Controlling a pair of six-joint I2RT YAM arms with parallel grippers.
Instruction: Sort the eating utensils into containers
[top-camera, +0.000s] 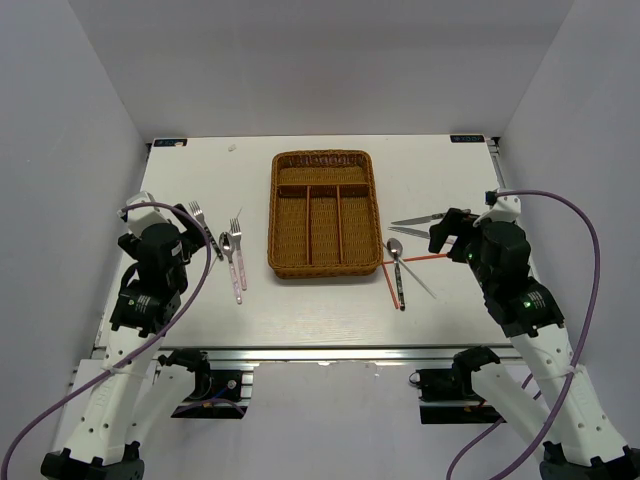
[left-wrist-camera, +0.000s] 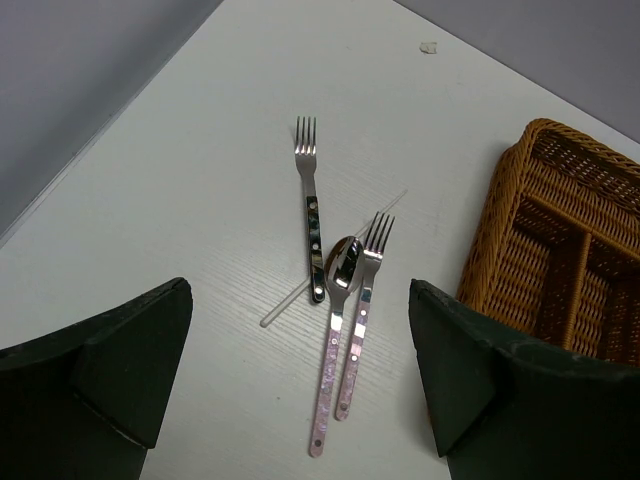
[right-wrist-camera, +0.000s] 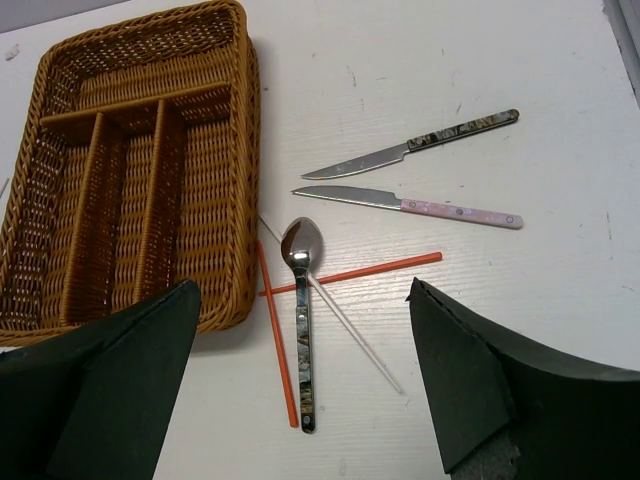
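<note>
The dark-handled spoon is on top of the chopsticks, so my right gripper will move down and to the left in the top view onto the spoon's dark handle.
The brown wicker tray (top-camera: 273, 215) sits mid-table, its compartments empty; it also shows in the right wrist view (right-wrist-camera: 245, 150). My left gripper (top-camera: 197, 228) (left-wrist-camera: 300, 330) is open and empty above a dark-handled fork (left-wrist-camera: 313, 225), a pink-handled spoon (left-wrist-camera: 335, 350), a pink-handled fork (left-wrist-camera: 362, 320) and a white chopstick (left-wrist-camera: 283, 307). My right gripper (top-camera: 445, 230) (right-wrist-camera: 305, 300) is open and empty above a dark-handled spoon (right-wrist-camera: 302, 330), two crossed red chopsticks (right-wrist-camera: 277, 345) (right-wrist-camera: 380, 268) and a white chopstick (right-wrist-camera: 355, 335). A dark-handled knife (right-wrist-camera: 420, 145) and a pink-handled knife (right-wrist-camera: 420, 206) lie farther right.
White walls close in the table on the left, right and back. The table's near edge (top-camera: 320, 345) runs just in front of the utensils. A small pale speck (left-wrist-camera: 428, 47) lies near the back left.
</note>
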